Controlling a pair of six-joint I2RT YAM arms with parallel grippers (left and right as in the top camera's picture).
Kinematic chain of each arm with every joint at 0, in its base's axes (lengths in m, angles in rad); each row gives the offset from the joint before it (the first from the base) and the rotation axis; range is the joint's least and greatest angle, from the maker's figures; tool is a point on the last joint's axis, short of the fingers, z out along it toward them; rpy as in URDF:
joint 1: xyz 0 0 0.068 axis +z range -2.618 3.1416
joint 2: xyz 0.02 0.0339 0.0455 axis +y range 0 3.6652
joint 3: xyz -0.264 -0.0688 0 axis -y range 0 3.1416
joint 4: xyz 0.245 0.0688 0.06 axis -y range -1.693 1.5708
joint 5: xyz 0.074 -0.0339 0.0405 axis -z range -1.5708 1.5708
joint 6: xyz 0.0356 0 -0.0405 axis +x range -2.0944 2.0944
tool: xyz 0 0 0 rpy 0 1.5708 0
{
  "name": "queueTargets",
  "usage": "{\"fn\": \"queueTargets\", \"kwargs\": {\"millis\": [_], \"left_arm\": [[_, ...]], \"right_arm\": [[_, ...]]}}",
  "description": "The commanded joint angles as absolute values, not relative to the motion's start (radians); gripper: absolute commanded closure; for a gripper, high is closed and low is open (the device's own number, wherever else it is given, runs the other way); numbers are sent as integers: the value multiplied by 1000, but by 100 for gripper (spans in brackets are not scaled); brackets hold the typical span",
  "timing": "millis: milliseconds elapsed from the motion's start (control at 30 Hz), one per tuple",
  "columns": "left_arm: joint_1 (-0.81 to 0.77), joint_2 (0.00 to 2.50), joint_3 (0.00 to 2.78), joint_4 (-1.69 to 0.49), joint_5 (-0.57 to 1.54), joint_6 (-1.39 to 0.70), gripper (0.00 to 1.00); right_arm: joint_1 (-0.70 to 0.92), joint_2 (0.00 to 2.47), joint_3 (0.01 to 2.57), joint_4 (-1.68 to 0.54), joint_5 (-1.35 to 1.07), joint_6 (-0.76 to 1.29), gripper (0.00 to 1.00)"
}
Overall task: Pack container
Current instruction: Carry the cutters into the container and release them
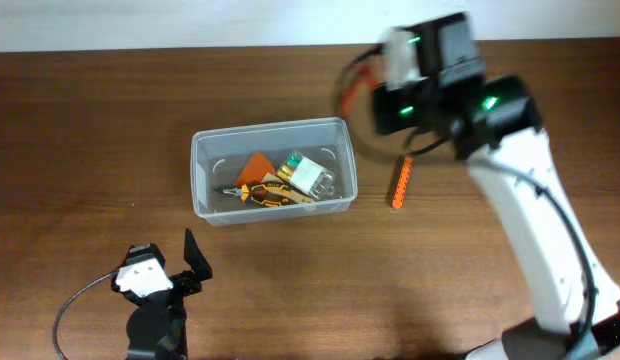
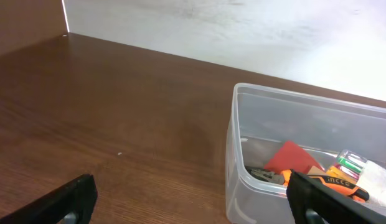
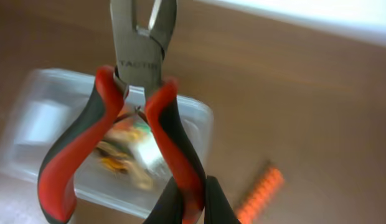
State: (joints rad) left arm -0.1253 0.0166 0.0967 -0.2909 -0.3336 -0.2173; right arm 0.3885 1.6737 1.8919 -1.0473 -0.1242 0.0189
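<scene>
My right gripper will next swing across over the container and go down beside the red-orange piece to release the red-and-black pliers [image 3: 140, 93]. The container's bare bottom shows at that end of it.
The clear plastic container [image 1: 273, 170] stands mid-table and holds orange-handled pliers [image 1: 262, 193], a red-orange piece and a small clear box of coloured bits [image 1: 308, 174]. It also shows in the left wrist view [image 2: 268, 155] and, blurred, in the right wrist view [image 3: 50, 118]. My right gripper [image 3: 192, 199] is shut on one red handle of a pair of red-and-black pliers [image 3: 140, 93], held in the air above the table right of the container [image 1: 355, 80]. My left gripper [image 2: 193, 199] is open and empty, near the front left of the container.
An orange ribbed stick [image 1: 401, 182] lies on the table right of the container, also in the right wrist view [image 3: 258, 194]. A black cable [image 1: 75, 305] loops beside the left arm at the front edge.
</scene>
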Motion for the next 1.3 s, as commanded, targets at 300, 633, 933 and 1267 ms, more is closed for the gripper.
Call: {"fn": "queueTargets", "kwargs": {"millis": [300, 633, 933, 1267], "left_arm": [[-130, 12, 93, -292, -337, -208, 1], [-130, 12, 93, -292, -337, -208, 1], [-130, 12, 93, -292, -337, -208, 1], [-130, 12, 93, -292, -337, -208, 1]], "right_arm": [[664, 2010, 1863, -915, -139, -616, 96], [665, 2093, 1878, -895, -29, -454, 96], [663, 2081, 1890, -879, -125, -480, 96], [701, 2144, 1889, -827, -134, -564, 39]]}}
